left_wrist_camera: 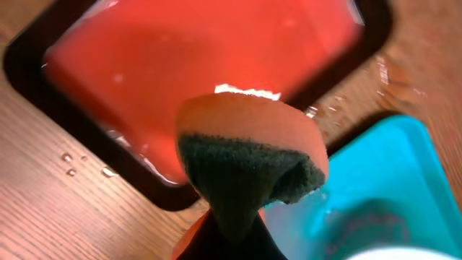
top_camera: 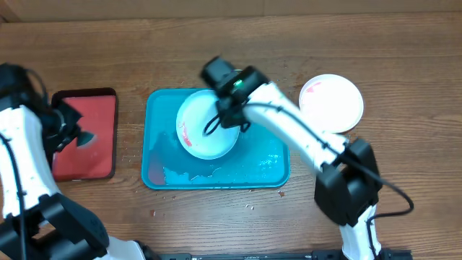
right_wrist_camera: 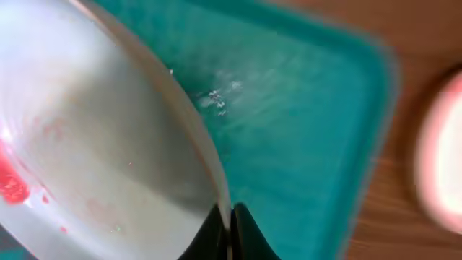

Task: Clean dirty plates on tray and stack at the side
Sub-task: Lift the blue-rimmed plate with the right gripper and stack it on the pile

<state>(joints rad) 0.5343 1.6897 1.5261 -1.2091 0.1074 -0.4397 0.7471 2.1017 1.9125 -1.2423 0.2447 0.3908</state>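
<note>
The white plate [top_camera: 332, 102] [right_wrist_camera: 446, 155] lies below my right gripper and right in the overhead view. I will next carry the mint plate's rim over it and lower it to stack.
A pale mint plate [top_camera: 202, 130] with red smears along its left edge is tilted up over the teal tray [top_camera: 253, 170]. My right gripper [top_camera: 229, 115] is shut on its rim. In the right wrist view the fingertips pinch the plate [right_wrist_camera: 94, 144] edge at the right gripper [right_wrist_camera: 229, 231], above the wet tray [right_wrist_camera: 289, 108]. A white plate [top_camera: 332, 102] with faint red marks lies on the table to the right of the tray. My left gripper [left_wrist_camera: 234, 231] is shut on an orange and dark green sponge [left_wrist_camera: 249, 155], held over the dark-rimmed tray.
The dark-rimmed tray [top_camera: 90, 123] with red inside sits left of the teal tray, with the left gripper [top_camera: 76, 137] above it. Water pools in the teal tray's lower half. Droplets and crumbs dot the wood near the trays. The right arm stretches across from the lower right.
</note>
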